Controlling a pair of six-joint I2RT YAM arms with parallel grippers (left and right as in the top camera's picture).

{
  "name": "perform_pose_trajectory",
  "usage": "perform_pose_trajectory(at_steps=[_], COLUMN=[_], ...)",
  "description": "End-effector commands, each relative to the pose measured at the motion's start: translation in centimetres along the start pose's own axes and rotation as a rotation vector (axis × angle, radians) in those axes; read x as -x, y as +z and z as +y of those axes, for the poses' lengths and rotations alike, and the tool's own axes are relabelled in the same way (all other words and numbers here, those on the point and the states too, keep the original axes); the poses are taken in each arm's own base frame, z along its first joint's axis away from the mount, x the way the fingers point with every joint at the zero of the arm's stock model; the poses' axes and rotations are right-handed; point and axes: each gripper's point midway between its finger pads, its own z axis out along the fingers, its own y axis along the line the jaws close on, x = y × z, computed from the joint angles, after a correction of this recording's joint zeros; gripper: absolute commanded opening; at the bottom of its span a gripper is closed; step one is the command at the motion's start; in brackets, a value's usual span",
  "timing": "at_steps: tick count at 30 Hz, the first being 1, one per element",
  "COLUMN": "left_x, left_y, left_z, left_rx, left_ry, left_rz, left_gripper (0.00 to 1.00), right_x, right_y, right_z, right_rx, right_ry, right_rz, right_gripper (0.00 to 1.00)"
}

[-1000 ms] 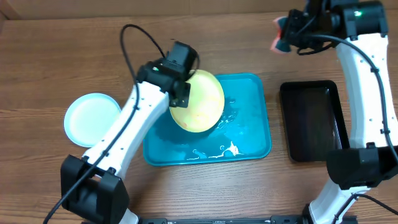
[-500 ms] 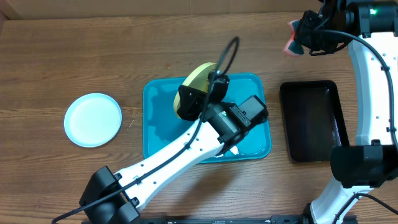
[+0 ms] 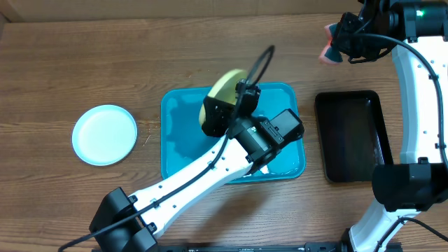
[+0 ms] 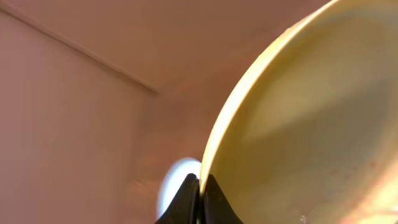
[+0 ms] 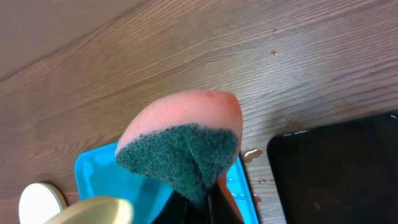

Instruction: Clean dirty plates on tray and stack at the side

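Next, my left gripper should swing and come down to release its plate onto the pale blue-white plate [image 3: 105, 134] [image 4: 175, 182], since that lies below and to its left in the overhead view.
A pale yellow-green plate [image 3: 225, 85] stands tilted on edge above the far part of the turquoise tray [image 3: 178, 129]. My left gripper [image 3: 222, 106] is shut on its rim. In the left wrist view the fingers [image 4: 199, 198] pinch that rim, and the plate's hollow face [image 4: 305, 124] shows faint red specks. A pale blue-white plate [image 3: 105, 134] lies flat on the table left of the tray. My right gripper [image 3: 343, 42] hangs high at the far right, shut on a pink sponge [image 5: 180, 140] with a green scouring face.
A narrow black tray [image 3: 353, 136] lies right of the turquoise tray, with water drops on the wood between them [image 5: 252, 154]. My left arm [image 3: 210, 175] crosses the near half of the turquoise tray, which is wet.
Over the last second my left arm swung round over the tray and tipped the yellow-green plate up on edge. The right gripper shifted slightly right with the sponge.
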Motion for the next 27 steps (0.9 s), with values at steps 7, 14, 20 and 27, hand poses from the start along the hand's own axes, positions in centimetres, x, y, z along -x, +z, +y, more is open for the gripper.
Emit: perform_pose_trajectory(at_steps=[7,14,20,27], left_x=[-5.4,-8.7,-14.9,-23.8], left_y=[2.7,11.0,17.9,20.8], left_z=[-6.1,-0.7,8.0,14.2], left_rx=[-0.570,-0.698,-0.617,-0.464], left_ry=[-0.237,-0.444,-0.746,-1.004], left_rz=[0.510,0.723,0.853,0.969], left_gripper=[0.04,0.04,0.04,0.04], right_x=[0.3,0.2,0.2,0.2], right_y=[-0.6,-0.6,-0.6,-0.6], right_z=[0.1,0.1,0.1,0.1], right_rx=[-0.003,-0.004,-0.004,-0.004], right_ry=[-0.012,-0.011,-0.011,-0.011], right_rz=[-0.020,-0.017,-0.017,-0.017], right_gripper=[0.04,0.04,0.04,0.04])
